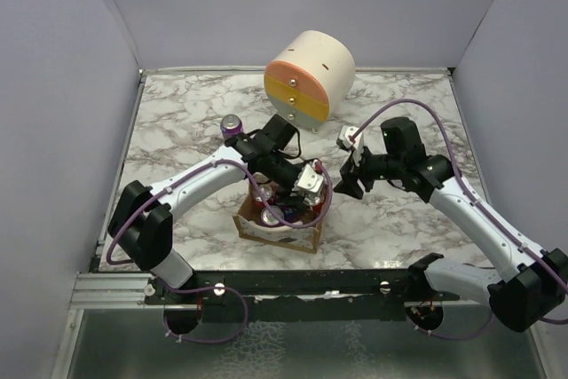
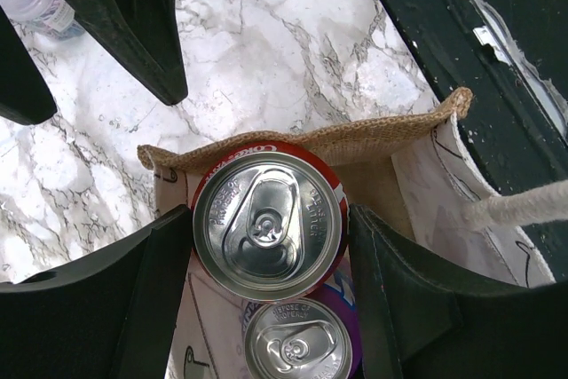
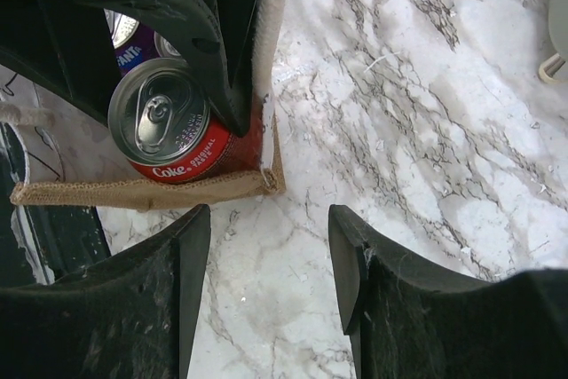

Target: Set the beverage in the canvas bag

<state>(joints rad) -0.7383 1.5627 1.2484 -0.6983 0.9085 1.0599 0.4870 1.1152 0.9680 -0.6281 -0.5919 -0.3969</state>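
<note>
I will bring the Coke can down next with my left gripper, between the burlap rim and the purple can, as its lid is above the purple can's.
The beverage, a red Coke can (image 2: 269, 224), stands upright inside the canvas bag (image 2: 373, 139), against its burlap rim. My left gripper (image 2: 269, 219) is shut on the can, one finger on each side. A purple can (image 2: 297, 343) sits in the bag right beside it. From the right wrist the Coke can (image 3: 169, 130) shows at the bag's corner (image 3: 133, 193) with the left finger pressed on it. My right gripper (image 3: 266, 219) hangs open over bare marble just outside that corner, holding nothing. From above, the left gripper (image 1: 275, 197) is over the bag (image 1: 280, 235) and the right gripper (image 1: 348, 182) is to its right.
A round cream, orange and yellow drawer cabinet (image 1: 309, 77) stands at the back. Another purple can (image 1: 232, 124) stands on the marble behind the left arm. The bag's whitish rope handle (image 2: 524, 206) hangs on the near side. Grey walls enclose the table.
</note>
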